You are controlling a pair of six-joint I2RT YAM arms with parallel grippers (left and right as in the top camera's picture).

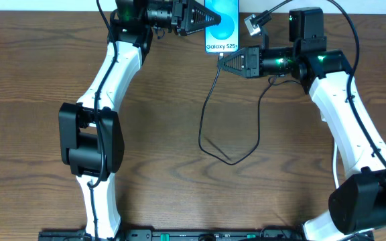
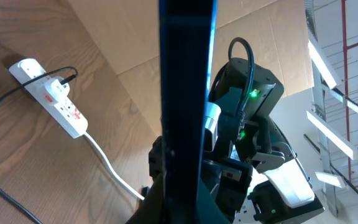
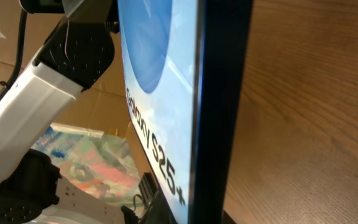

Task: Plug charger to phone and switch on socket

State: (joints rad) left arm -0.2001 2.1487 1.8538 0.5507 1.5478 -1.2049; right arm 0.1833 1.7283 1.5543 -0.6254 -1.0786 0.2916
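I will move my right gripper back and down next to let go of the charger on the tabletop by the cable loop, because that spot is below and back from my gripper.
My left gripper (image 1: 203, 19) is shut on the phone (image 1: 223, 23) and holds it upright at the table's far edge, with the teal screen and its "Galaxy S25+" text showing. The phone's dark edge fills the left wrist view (image 2: 185, 93), and its screen fills the right wrist view (image 3: 160, 81). My right gripper (image 1: 222, 63) sits just below the phone's lower edge, shut on the end of the charger (image 1: 206, 114). The small white connector tip shows at the phone's lower edge. The thin black cable loops over the table to the white socket (image 1: 252, 25), which also shows in the left wrist view (image 2: 55, 99).
The socket's white lead (image 2: 107, 165) runs off toward the table's near edge. The right arm (image 2: 247, 112) is close behind the phone. Cardboard stands beyond the table, with ceiling lights and pipes above. The cable loop (image 1: 230, 159) lies mid-table.
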